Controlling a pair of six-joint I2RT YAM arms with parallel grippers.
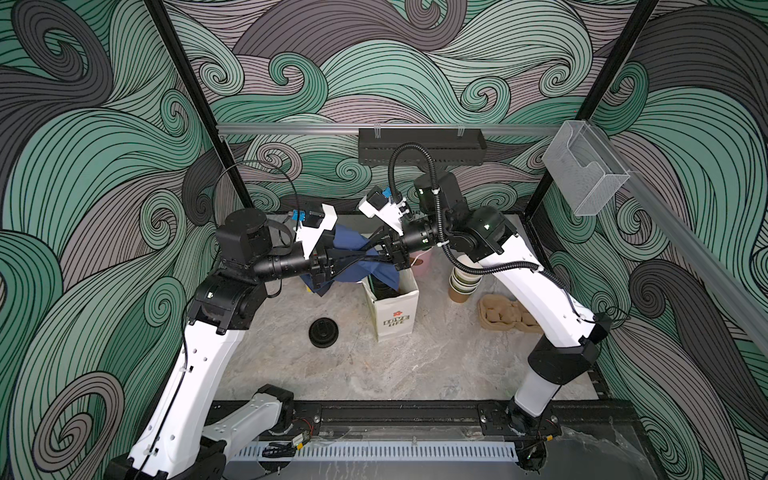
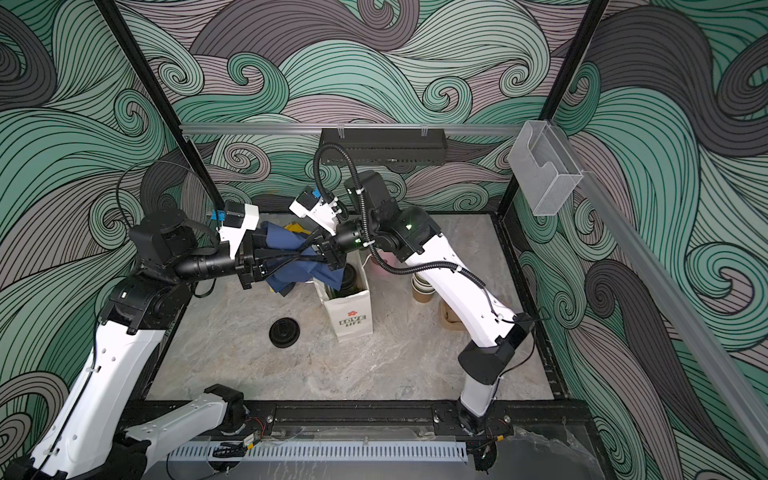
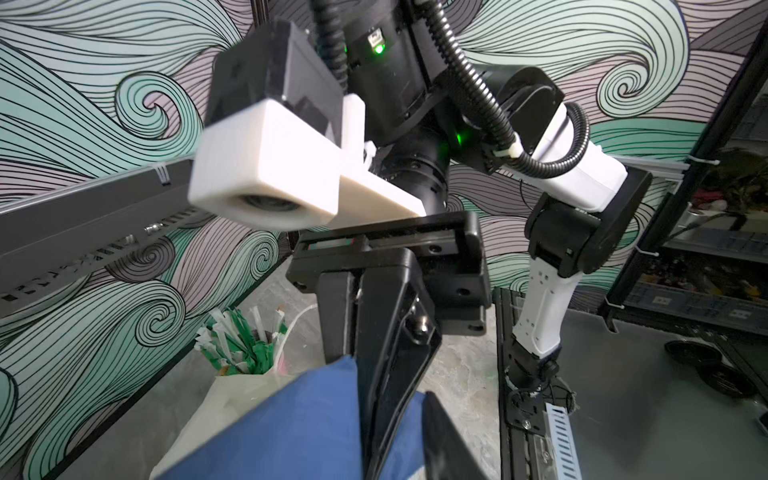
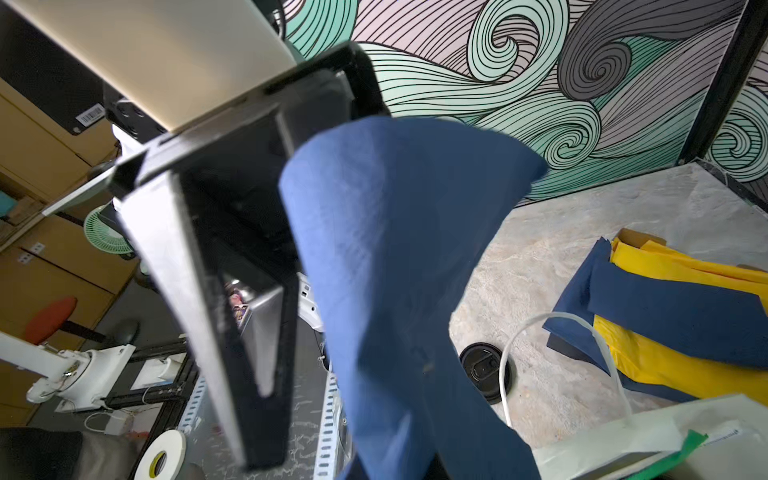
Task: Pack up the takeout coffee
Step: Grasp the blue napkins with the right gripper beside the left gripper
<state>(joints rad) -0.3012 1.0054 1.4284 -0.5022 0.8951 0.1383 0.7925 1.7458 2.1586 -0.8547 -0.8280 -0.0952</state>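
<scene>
My right gripper, fingers turned downward, brings the napkin down into the bag's opening point(image 2: 352, 283) point(image 4: 673, 456) next, then releases it, since the coffee's black lid already shows inside.
A white paper bag point(image 1: 395, 318) point(image 2: 351, 322) printed "LOVE LIFE" stands open in mid-table. The takeout coffee shows only as a black lid point(image 1: 384, 286) point(image 2: 349, 277) deep inside it. Above the bag's mouth my two grippers meet head-on over a blue napkin point(image 1: 349, 272) point(image 3: 291, 424) point(image 4: 395, 249). My right gripper point(image 1: 359, 254) point(image 3: 374, 457) is shut on the napkin, its fingers pressed together. My left gripper point(image 1: 357, 248) stands open around them; one of its fingers point(image 3: 449, 440) is apart from the napkin, the other hidden.
A loose black lid lies left of the bag. A stack of lidless cups point(image 1: 463, 282) and a tan carrier point(image 1: 505, 316) sit under the right arm. Wrapped straws point(image 3: 241, 345) stand behind the bag, beside blue and yellow napkins point(image 4: 665, 307).
</scene>
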